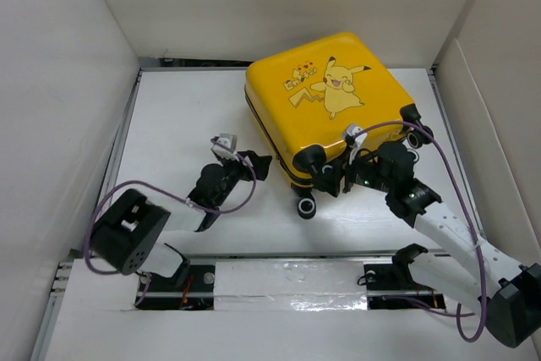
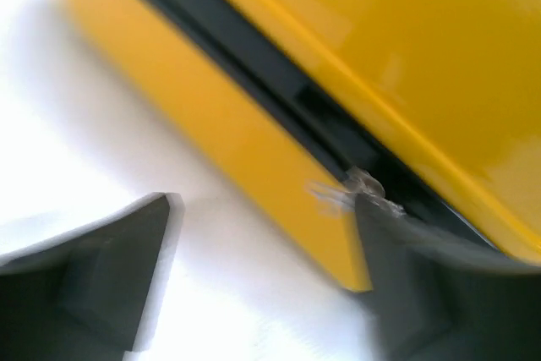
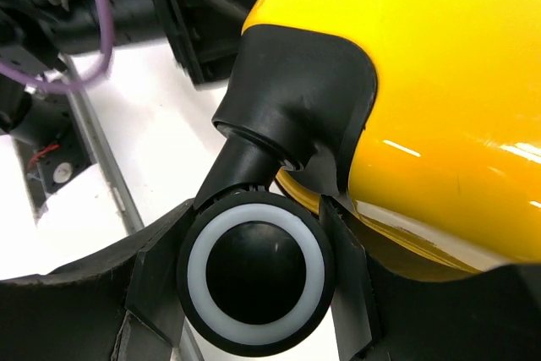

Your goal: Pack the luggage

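Bare tabletop (image 1: 275, 182) beside the suitcase's near corner lies to the left in the top view, so I should pull the suitcase's wheel there with my right gripper and let go.
The luggage (image 1: 334, 95) is a yellow hard-shell suitcase with a Pikachu cartoon, lying shut and face-up at the back middle of the table. My right gripper (image 1: 332, 179) is shut on one black wheel (image 3: 254, 272) at the case's near corner, a finger (image 3: 156, 281) on each side of it. My left gripper (image 1: 256, 163) is open beside the case's left edge. In the left wrist view the gripper (image 2: 262, 281) faces the yellow shell (image 2: 254, 141) and its dark seam (image 2: 279, 90). Its right finger (image 2: 423, 285) is against the seam near a small pale piece.
Another black wheel (image 1: 306, 206) sticks out at the case's near corner, and two more (image 1: 417, 135) sit on its right side. White walls (image 1: 59, 82) enclose the table on the left, back and right. A metal rail (image 1: 287, 255) runs along the near edge by the arm bases.
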### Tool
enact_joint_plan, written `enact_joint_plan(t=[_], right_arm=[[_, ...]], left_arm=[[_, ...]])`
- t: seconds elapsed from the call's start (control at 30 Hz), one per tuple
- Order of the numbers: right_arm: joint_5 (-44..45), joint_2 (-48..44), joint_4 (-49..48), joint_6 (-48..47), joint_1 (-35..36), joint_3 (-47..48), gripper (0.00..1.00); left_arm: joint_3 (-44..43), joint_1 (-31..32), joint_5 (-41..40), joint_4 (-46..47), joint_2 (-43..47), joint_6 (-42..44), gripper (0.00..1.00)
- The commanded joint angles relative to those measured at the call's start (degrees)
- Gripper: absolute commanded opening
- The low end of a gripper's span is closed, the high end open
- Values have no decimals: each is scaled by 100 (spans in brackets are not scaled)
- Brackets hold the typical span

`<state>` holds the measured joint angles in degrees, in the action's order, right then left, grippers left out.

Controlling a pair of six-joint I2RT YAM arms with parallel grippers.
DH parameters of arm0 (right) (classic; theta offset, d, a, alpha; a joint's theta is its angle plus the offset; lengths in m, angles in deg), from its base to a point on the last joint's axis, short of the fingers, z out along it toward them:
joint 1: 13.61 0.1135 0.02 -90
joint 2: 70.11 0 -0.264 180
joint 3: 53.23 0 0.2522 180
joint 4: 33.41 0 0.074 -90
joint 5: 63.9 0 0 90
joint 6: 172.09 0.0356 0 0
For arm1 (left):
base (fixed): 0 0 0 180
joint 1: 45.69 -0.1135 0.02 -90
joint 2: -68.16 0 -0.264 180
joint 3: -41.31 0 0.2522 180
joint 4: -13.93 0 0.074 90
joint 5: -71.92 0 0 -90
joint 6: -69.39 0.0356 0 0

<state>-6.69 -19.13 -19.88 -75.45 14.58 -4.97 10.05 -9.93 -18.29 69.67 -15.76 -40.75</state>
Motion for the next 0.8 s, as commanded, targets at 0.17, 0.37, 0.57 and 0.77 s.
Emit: enact_joint_plan(t=[0.17, 0.37, 0.57, 0.77], right_arm=[[572, 737, -486, 57, 1214, 812, 0], [898, 1702, -777, 40, 2418, 1717, 8], [1617, 1907, -198, -355, 2780, 2289, 100], [3189, 336, -12, -540, 2780, 1912, 100]], left_arm=[[-182, -132, -1402, -2138, 2922, -816, 99], [-667, -132, -1938, -4056, 4752, -780, 99], [-904, 132, -2300, -4936, 5640, -1036, 99], [-1168, 132, -1914, -5174, 6141, -1106, 99]])
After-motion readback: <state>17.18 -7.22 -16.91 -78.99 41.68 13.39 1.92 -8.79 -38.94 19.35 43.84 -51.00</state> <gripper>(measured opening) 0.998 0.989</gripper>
